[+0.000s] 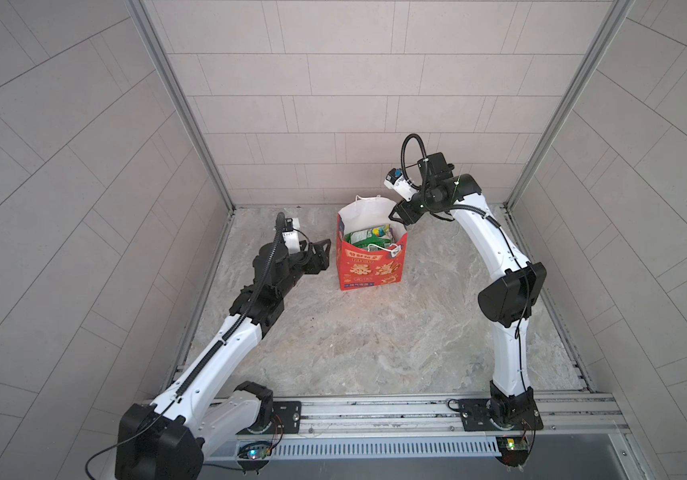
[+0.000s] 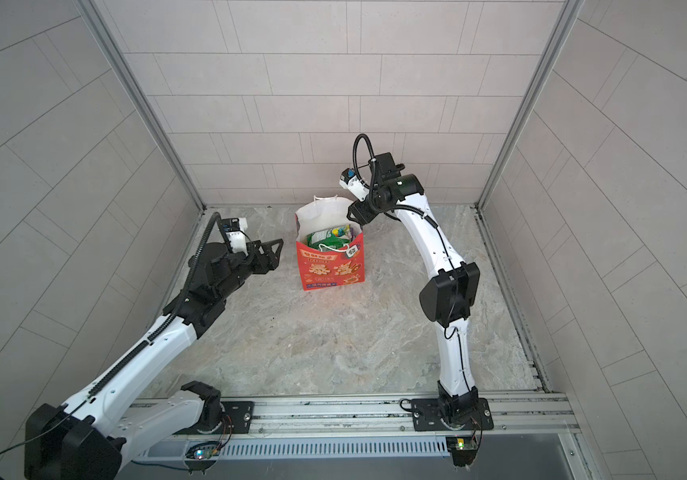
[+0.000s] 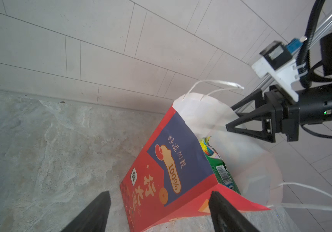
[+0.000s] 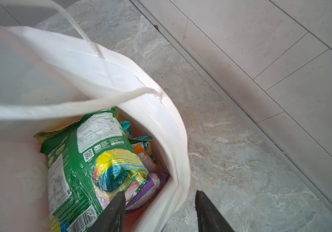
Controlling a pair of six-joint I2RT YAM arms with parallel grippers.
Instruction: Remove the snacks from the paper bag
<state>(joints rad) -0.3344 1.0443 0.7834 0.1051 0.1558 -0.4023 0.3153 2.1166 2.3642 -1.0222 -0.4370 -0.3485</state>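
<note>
The bag's white rim (image 4: 183,173) is between the open fingers of my right gripper, so my right gripper needs to move its fingers slightly outward next and close them across the bag's rim.
The red paper bag (image 1: 369,268) (image 2: 329,268) stands upright near the back wall, its white inside showing. The snacks (image 1: 369,237) (image 2: 327,237) lie inside it. In the right wrist view a green packet (image 4: 70,160) tops the pile, with a rainbow-coloured one, a purple one and an orange one beside it. My right gripper (image 1: 393,216) (image 4: 160,192) is open at the bag's right rear rim. One finger is inside and the other outside, with the white wall (image 4: 173,160) between them. My left gripper (image 1: 325,254) (image 3: 159,193) is open to the left of the bag's blue side panel (image 3: 181,152), apart from it.
Tiled walls with aluminium corner posts (image 1: 184,108) close in the stone-patterned floor (image 1: 375,345) on three sides. A metal rail (image 1: 375,409) carrying both arm bases runs along the front. A white cord handle with a tag (image 1: 391,249) hangs over the bag's front rim.
</note>
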